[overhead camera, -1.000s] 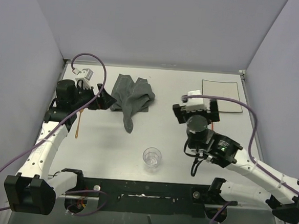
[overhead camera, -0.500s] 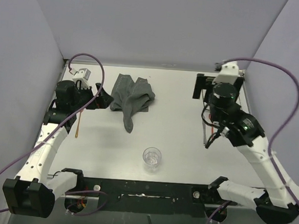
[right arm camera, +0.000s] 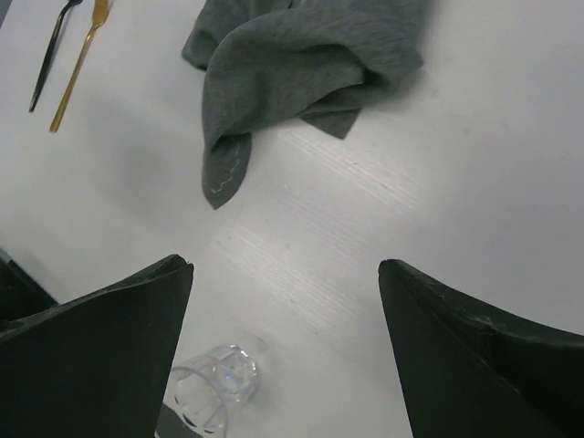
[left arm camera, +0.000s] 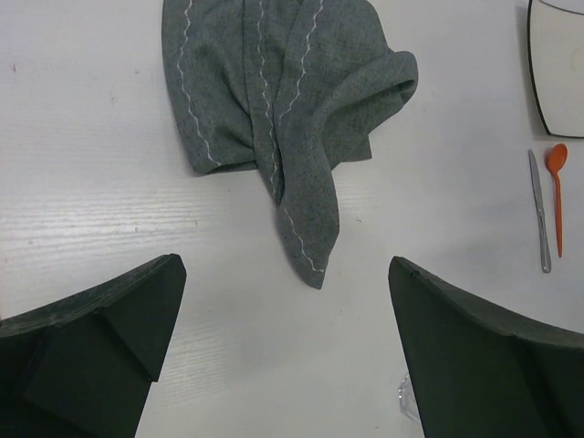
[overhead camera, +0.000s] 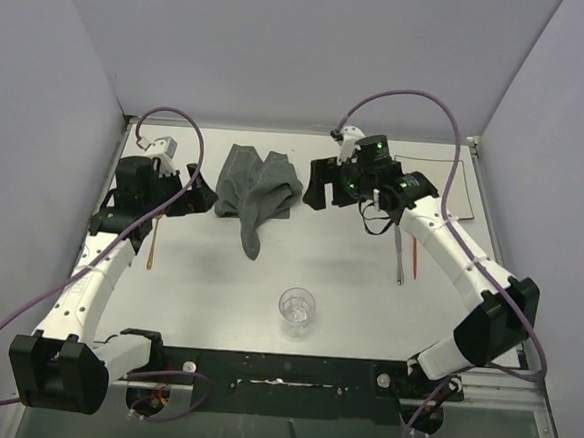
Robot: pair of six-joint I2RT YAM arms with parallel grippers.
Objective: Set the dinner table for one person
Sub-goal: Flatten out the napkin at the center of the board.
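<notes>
The right gripper moves down toward the left in the top view onto that bunched fold point(overhead camera: 249, 231) point(right arm camera: 228, 141) next. The cloth's narrow loose end sticks clear of the crumpled heap.
The dinner table point(overhead camera: 348, 273) is a wide white top. A crumpled dark grey stitched cloth point(overhead camera: 259, 192) lies at its back middle, also seen in the left wrist view point(left arm camera: 283, 91) and right wrist view point(right arm camera: 301, 55). My left gripper point(overhead camera: 201, 195) hovers open just left of the cloth, empty point(left arm camera: 283, 347). My right gripper point(overhead camera: 319, 186) hovers open just right of it, empty point(right arm camera: 287, 356). A clear glass point(overhead camera: 297, 310) stands near the front middle point(right arm camera: 214, 388). A white square plate point(overhead camera: 445, 180) sits at the back right, partly hidden by the right arm point(left arm camera: 558, 64).
A silver knife point(overhead camera: 398, 252) and an orange spoon point(overhead camera: 414, 260) lie side by side on the right point(left arm camera: 540, 210) point(left arm camera: 557, 182). A gold fork point(overhead camera: 154, 244) lies at the left point(right arm camera: 78, 64), with a black utensil point(right arm camera: 50, 50) beside it. Grey walls enclose three sides.
My right arm has swung from the right part of the table leftward to the cloth's right side. The left arm has hardly moved. Nothing was picked up.
</notes>
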